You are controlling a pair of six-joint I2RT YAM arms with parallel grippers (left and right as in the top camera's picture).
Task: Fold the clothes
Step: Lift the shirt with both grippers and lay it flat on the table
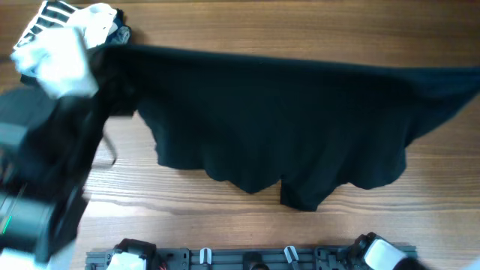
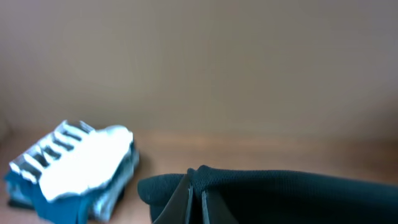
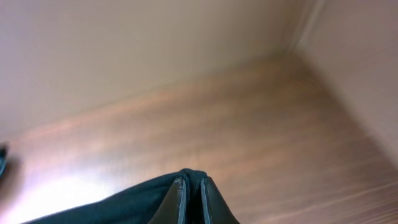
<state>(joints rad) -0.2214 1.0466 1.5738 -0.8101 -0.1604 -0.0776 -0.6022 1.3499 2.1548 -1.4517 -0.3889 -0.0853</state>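
Note:
The tabletop beside the pile is below my left gripper and farther outward. My left gripper needs to move down and outward to it next and let go of the garment's corner.
The black garment is stretched wide across the table, its upper edge held taut from left to right and its lower edge hanging in wavy folds. My left gripper is shut on the garment's left corner, near the pile of other clothes. My right gripper is shut on the garment's right corner, out at the overhead view's right edge. No logo shows. In the overhead view the left arm hides the left corner.
A pile of other clothes, striped, white, blue and grey, lies at the back left, also in the left wrist view. A wooden table with a wall behind it. The arm bases sit along the front edge.

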